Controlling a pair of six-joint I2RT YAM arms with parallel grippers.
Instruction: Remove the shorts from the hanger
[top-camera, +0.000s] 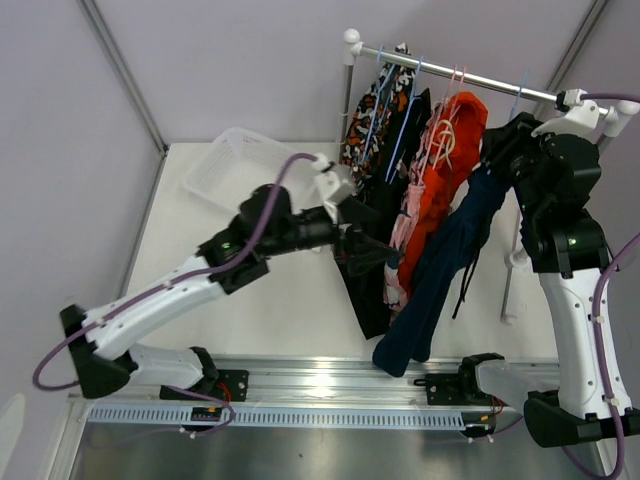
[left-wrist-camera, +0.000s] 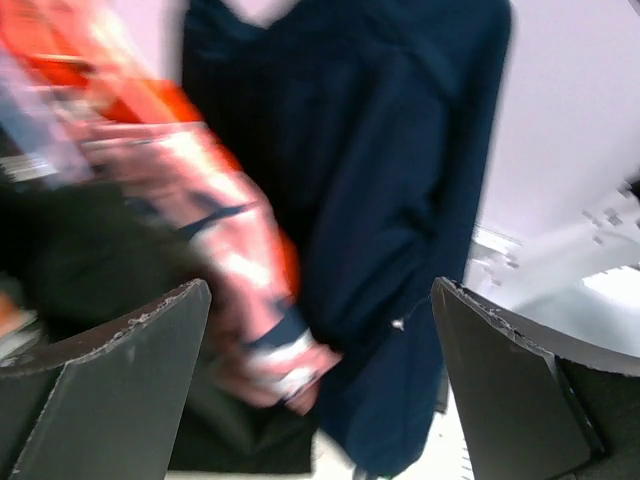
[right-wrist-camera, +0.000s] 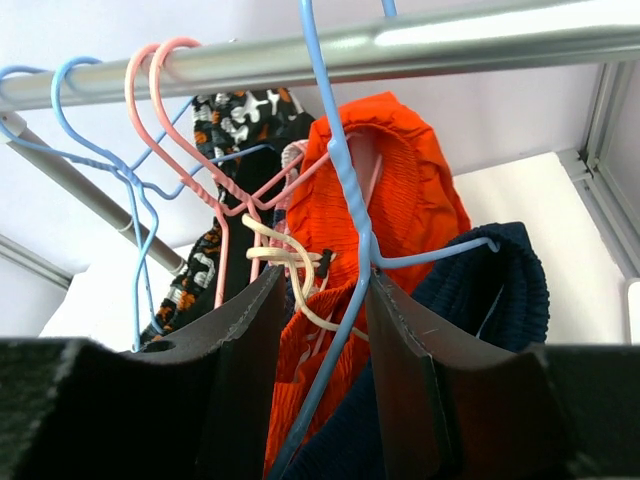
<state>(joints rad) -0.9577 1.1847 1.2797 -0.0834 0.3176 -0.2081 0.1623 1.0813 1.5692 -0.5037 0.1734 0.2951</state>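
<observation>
The navy shorts' leg hangs to the right of my left gripper in the top view, so next I move that way past the pink shorts and close on it.
Five shorts hang side by side on a metal rail: patterned, black, pink, orange-red and navy. My right gripper is up at the rail. Its jaws are closed part-way around the navy shorts' blue hanger. Orange-red shorts hang just behind. My left gripper is wide open beside the black shorts. In its blurred wrist view the gripper faces the pink and navy legs and holds nothing.
A white plastic basket lies at the back left of the table. The rack's left post and right upright flank the clothes. Pink hangers and a cream drawstring crowd the rail beside my right jaws.
</observation>
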